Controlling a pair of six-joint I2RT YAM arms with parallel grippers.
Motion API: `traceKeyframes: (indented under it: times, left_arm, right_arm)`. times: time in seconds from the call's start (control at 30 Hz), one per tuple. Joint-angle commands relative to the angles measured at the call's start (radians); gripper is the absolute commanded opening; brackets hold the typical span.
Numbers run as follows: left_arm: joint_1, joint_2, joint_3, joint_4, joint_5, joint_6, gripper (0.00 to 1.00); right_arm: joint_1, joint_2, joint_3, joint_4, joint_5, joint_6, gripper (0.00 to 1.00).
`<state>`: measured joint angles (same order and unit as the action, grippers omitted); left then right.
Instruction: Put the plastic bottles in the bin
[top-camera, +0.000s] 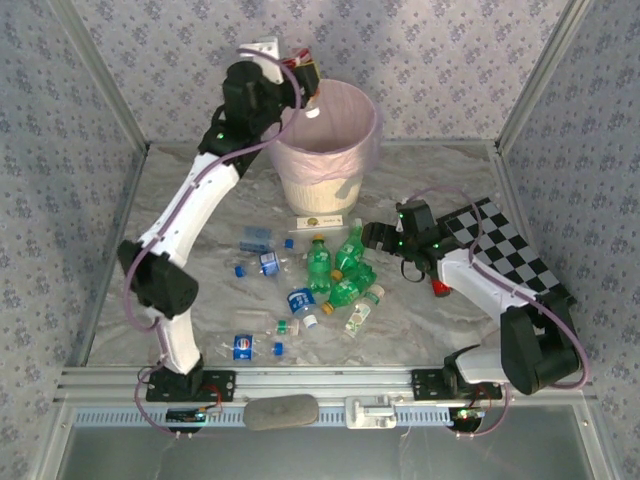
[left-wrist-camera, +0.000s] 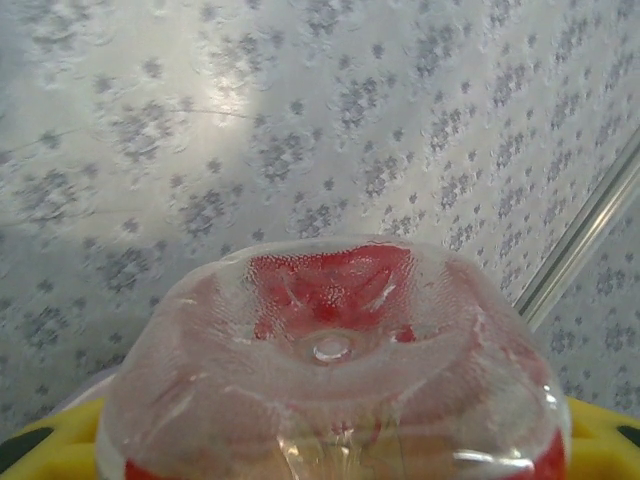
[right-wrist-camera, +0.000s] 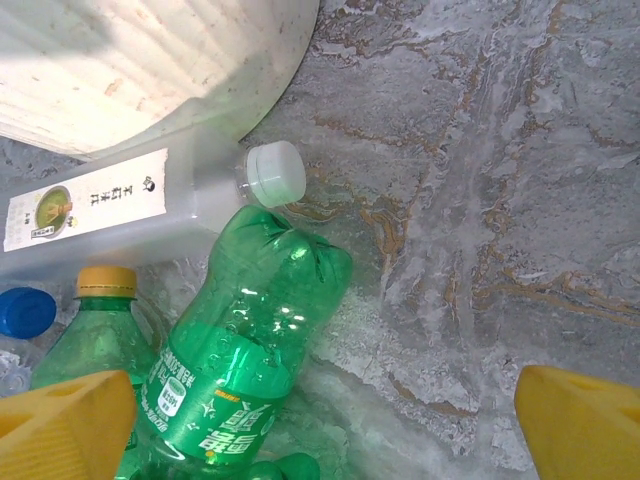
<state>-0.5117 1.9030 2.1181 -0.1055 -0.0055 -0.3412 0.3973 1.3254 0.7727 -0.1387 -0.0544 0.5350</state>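
The left gripper carries the clear bottle toward the checkerboard's side next, in past the bin's rim, then down before release.
My left gripper (top-camera: 303, 76) is raised at the back rim of the bin (top-camera: 325, 165), a cream basket lined with a pink bag. It is shut on a clear bottle with a red label (left-wrist-camera: 330, 340), whose base faces the left wrist camera between the yellow fingers (left-wrist-camera: 40, 450). Several plastic bottles lie in a pile on the table in front of the bin, green ones (top-camera: 318, 262) and clear blue-labelled ones (top-camera: 300, 300). My right gripper (top-camera: 372, 237) hangs open at the pile's right side. A green bottle (right-wrist-camera: 240, 350) lies between its fingertips (right-wrist-camera: 65, 420), close to the left one.
A flat clear container with a white cap and label (right-wrist-camera: 120, 210) lies against the bin's foot (right-wrist-camera: 150, 60). Clear bottles with blue caps (top-camera: 240, 270) are scattered to the left. A checkerboard (top-camera: 510, 250) lies at the right, with a small red object (top-camera: 440, 288) under the right arm.
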Motion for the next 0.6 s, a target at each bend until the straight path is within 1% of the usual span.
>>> traceKeyframes:
  times: [0.0,0.07,0.17,0.23,0.3,0.47,0.57]
  left_arm:
    - [-0.038,0.133,0.203,-0.175,0.020,0.153,0.50]
    - [-0.048,0.254,0.392,-0.310,0.005,0.189,0.51]
    - [-0.049,0.428,0.667,-0.482,-0.017,0.192,0.52]
    - [-0.049,0.501,0.762,-0.534,-0.025,0.191,0.52]
    - [-0.049,0.525,0.761,-0.539,-0.032,0.188,0.52]
    - [-0.049,0.511,0.646,-0.503,-0.048,0.185,0.53]
    - [-0.050,0.514,0.625,-0.506,-0.050,0.185,0.58]
  right_arm:
    - [0.005,-0.040,-0.021,-0.016,0.032,-0.003,0.99]
    - [0.005,-0.055,-0.030,-0.021,0.037,-0.003,0.99]
    - [0.004,-0.072,-0.044,-0.025,0.045,-0.003,0.99]
    - [0.004,-0.080,-0.051,-0.025,0.046,-0.001,0.99]
    - [0.002,-0.084,-0.057,-0.026,0.047,0.000,0.99]
    - [0.000,-0.089,-0.062,-0.028,0.047,-0.001,0.99]
    - [0.000,-0.088,-0.063,-0.026,0.046,0.000,0.99]
